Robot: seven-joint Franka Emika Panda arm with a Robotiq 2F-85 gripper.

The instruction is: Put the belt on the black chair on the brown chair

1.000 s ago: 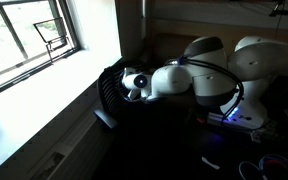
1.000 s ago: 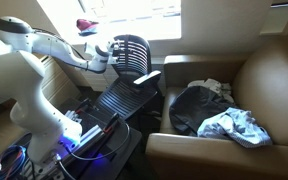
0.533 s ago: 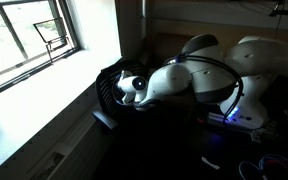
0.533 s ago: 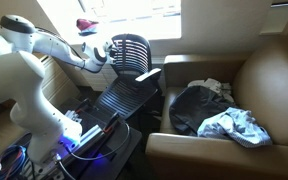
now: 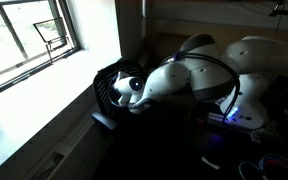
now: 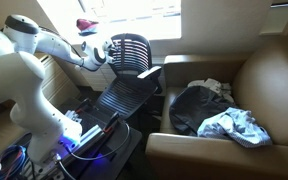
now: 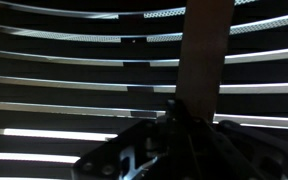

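Observation:
My gripper rises past the top of the chair's back (image 6: 132,38), toward the window, and opens empty next, since the belt still hangs across the black chair's ribs and my shut fingers need to be open to take it.
The black chair (image 6: 136,58) with a ribbed mesh back stands by the window, left of the brown chair (image 6: 269,75). In the wrist view a brown belt (image 7: 206,60) hangs straight down across the chair's ribs (image 7: 64,80). My gripper (image 7: 184,112) sits at the lower end of the visible belt, its dark fingers shut on it. In both exterior views the gripper (image 6: 110,52) (image 5: 125,92) is pressed against the black chair's back (image 5: 108,84); the belt itself is too dark to make out there.
A dark garment (image 6: 192,106) and a pale crumpled cloth (image 6: 236,126) lie on the brown chair's seat. A window sill (image 5: 44,85) runs beside the black chair, with a red object (image 6: 86,24) on it. The robot base and cables (image 6: 79,138) sit low beside the chair.
The gripper has moved in against the black chair's back and shut on the belt. The chair's seat and back have shifted slightly with the push.

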